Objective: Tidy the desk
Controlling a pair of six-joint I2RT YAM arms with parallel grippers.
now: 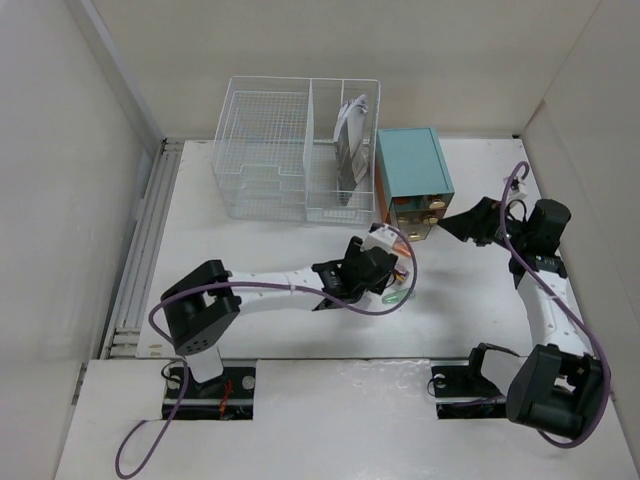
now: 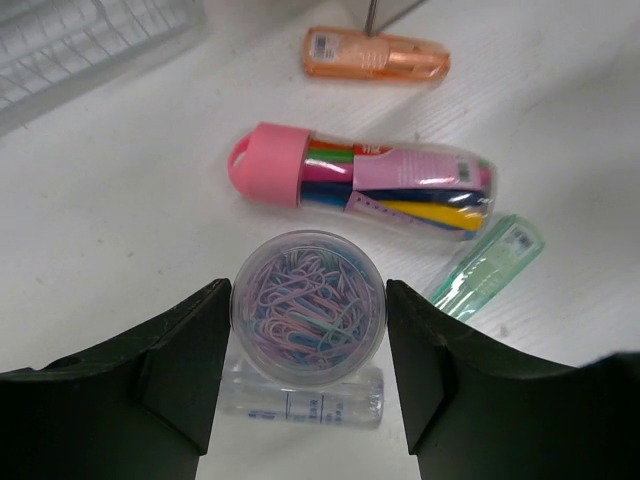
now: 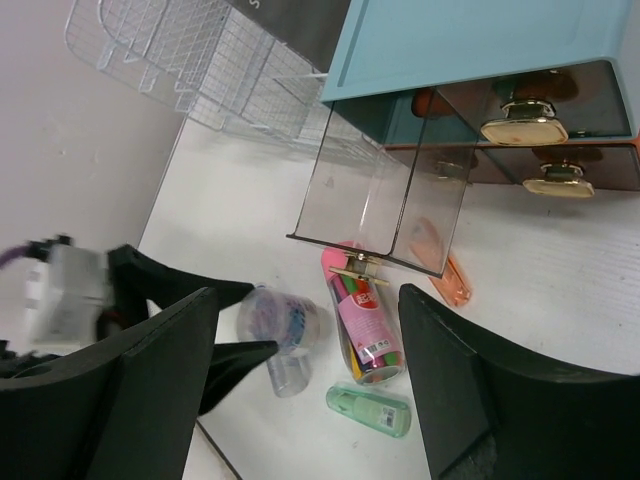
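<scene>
The left gripper next needs to rise outward over the open inside of the pulled-out clear top drawer (image 1: 410,222), which is empty, then lower the jar into it and let go.
On the white desk (image 1: 300,335), my left gripper (image 2: 308,300) is shut on a clear round jar of pastel paperclips (image 2: 308,320), its fingers pressing both sides. It holds the jar above a clear plastic tube (image 2: 300,398). In the top view the left gripper (image 1: 390,268) is just in front of the teal-topped drawer box (image 1: 412,172). My right gripper (image 3: 305,292) is open wide and empty. It hovers to the right of the box (image 1: 462,222) and faces the box's pulled-out clear top drawer (image 3: 385,200).
A pink-capped clear case of coloured pens (image 2: 370,185), an orange plastic item (image 2: 378,55) and a green transparent item (image 2: 490,268) lie on the desk under and beside the open drawer. A white wire basket (image 1: 290,150) holding papers stands at the back.
</scene>
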